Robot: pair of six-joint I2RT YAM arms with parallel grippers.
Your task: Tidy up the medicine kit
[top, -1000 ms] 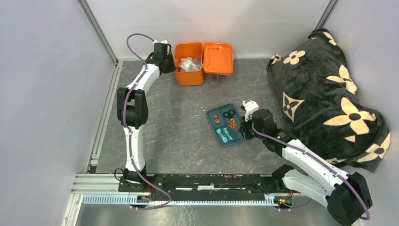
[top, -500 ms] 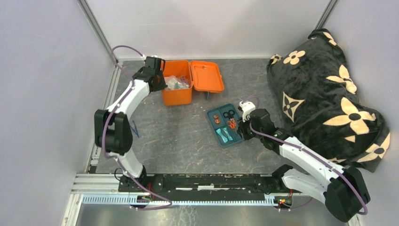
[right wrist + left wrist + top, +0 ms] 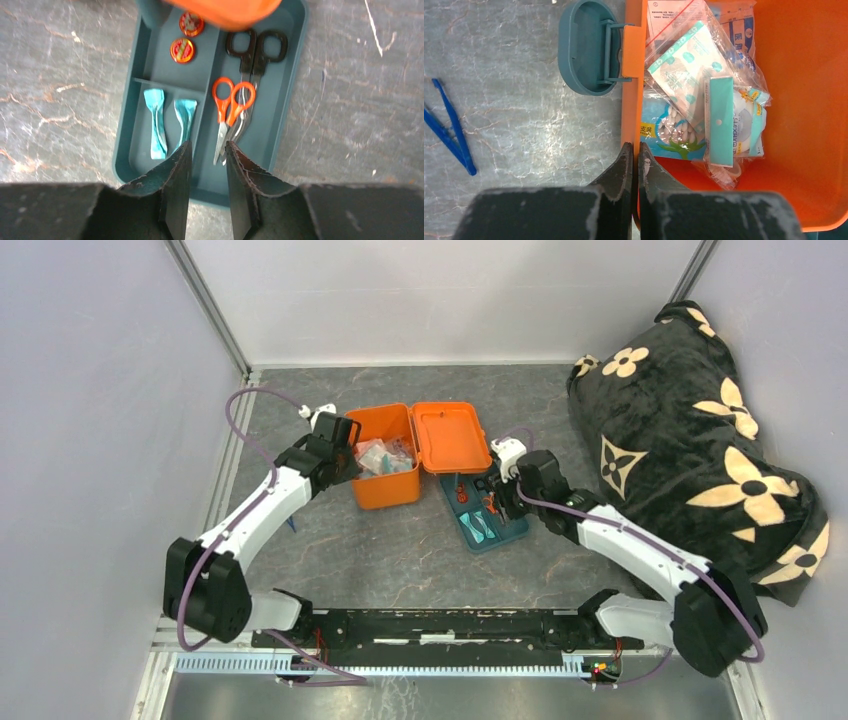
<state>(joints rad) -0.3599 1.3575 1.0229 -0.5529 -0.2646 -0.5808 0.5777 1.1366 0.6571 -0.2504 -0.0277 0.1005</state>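
The kit (image 3: 388, 492) in my left gripper slides left in the top view onto bare tabletop next and gets released there, since the kit's lid overhangs the teal tray.
The medicine kit (image 3: 388, 492) is an open orange box, its lid (image 3: 452, 437) laid back to the right. It holds several plastic-wrapped packets (image 3: 704, 85). My left gripper (image 3: 350, 462) is shut on the kit's left wall (image 3: 633, 90), just below the teal latch (image 3: 584, 47). A teal compartment tray (image 3: 485, 532) lies right of the kit, partly under the lid. It holds orange scissors (image 3: 232, 100), black scissors (image 3: 256, 47), two small tins (image 3: 182, 50) and two teal pieces (image 3: 170, 120). My right gripper (image 3: 207, 147) hovers open over the tray's near end, holding nothing.
Blue tweezers (image 3: 451, 127) lie on the grey table left of the kit. A black blanket with cream flowers (image 3: 700, 440) fills the right side. Grey walls close in the left and back.
My left arm has pulled the kit from the back of the table to the middle, up against the tray. My right gripper shifted slightly toward the back and its jaws widened.
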